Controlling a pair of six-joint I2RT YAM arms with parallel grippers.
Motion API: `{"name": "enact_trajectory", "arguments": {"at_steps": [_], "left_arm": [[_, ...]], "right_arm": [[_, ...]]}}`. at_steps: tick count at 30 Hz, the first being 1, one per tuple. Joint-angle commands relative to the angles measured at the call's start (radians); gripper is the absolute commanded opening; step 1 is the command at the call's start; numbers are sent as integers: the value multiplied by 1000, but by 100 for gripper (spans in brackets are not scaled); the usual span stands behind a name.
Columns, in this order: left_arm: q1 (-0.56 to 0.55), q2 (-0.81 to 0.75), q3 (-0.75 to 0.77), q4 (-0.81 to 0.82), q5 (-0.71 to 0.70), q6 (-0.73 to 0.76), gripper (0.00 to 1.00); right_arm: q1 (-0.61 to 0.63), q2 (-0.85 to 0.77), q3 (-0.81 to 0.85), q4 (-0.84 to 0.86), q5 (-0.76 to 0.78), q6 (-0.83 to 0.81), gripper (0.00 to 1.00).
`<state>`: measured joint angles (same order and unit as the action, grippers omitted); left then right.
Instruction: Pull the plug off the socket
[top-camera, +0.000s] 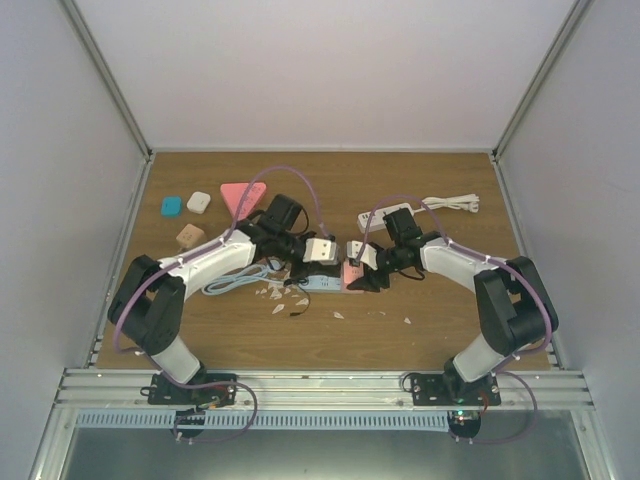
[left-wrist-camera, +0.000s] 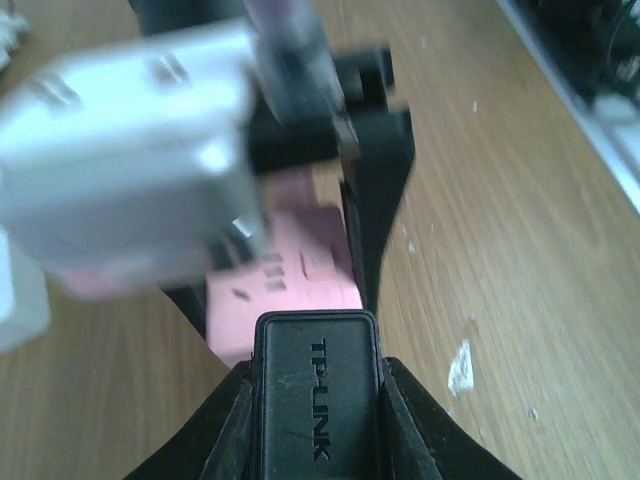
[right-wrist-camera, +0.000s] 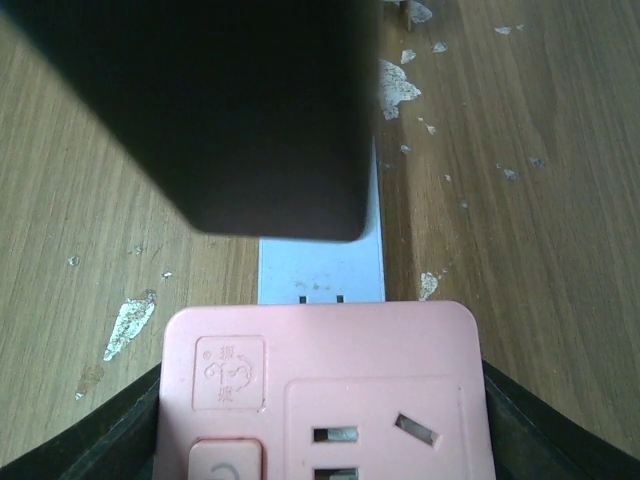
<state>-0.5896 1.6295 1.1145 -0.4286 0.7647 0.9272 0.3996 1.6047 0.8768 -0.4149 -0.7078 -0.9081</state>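
The left gripper will go past the cable and down and let go of the adapter (left-wrist-camera: 316, 400), because there is open wood by the tan block to the gripper's left in the top view.
My left gripper (top-camera: 330, 262) is shut on a black TP-LINK plug adapter (left-wrist-camera: 316, 400), gripped between both fingers (left-wrist-camera: 205, 435). My right gripper (top-camera: 357, 270) is shut on a pink socket block (right-wrist-camera: 320, 400), with a finger (right-wrist-camera: 560, 430) on each side of it. The socket's holes facing the right wrist camera are empty. The black adapter (right-wrist-camera: 230, 110) hangs blurred just beyond the socket, apart from it. From the left wrist the pink socket (left-wrist-camera: 290, 285) lies right behind the adapter, with the right gripper's black fingers (left-wrist-camera: 385, 180) around it.
A light-blue power strip (right-wrist-camera: 320, 265) lies under and beyond the pink socket, its cable (top-camera: 235, 280) trailing left. A white power strip (top-camera: 398, 212) with cord, a pink triangle (top-camera: 243, 193) and small blue (top-camera: 171, 206), white (top-camera: 198, 201) and tan (top-camera: 190, 236) blocks lie at the back. White flecks litter the wood.
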Motion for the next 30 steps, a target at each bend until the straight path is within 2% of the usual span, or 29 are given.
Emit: {"name": "enact_trajectory", "arguments": {"at_steps": [1, 5, 10, 15, 19, 24, 26, 30], "left_arm": [[51, 27, 64, -74, 162, 15, 8], [164, 5, 119, -167, 157, 58, 9], [388, 19, 239, -198, 17, 69, 9], [548, 22, 275, -121, -166, 59, 10], [678, 37, 313, -61, -234, 16, 10], [760, 50, 321, 48, -343, 20, 11], [793, 55, 332, 42, -349, 35, 11], [867, 10, 326, -49, -271, 97, 11]], "right_arm": [[-5, 41, -29, -52, 165, -12, 14], [-6, 25, -34, -51, 164, -19, 15], [-5, 26, -25, -56, 157, -16, 17], [-6, 20, -24, -52, 155, -9, 18], [-5, 25, -20, -54, 150, -9, 18], [-4, 30, -16, -54, 147, -6, 19], [-5, 30, -15, -55, 151, -7, 19], [-5, 23, -21, -51, 157, -5, 19]]}}
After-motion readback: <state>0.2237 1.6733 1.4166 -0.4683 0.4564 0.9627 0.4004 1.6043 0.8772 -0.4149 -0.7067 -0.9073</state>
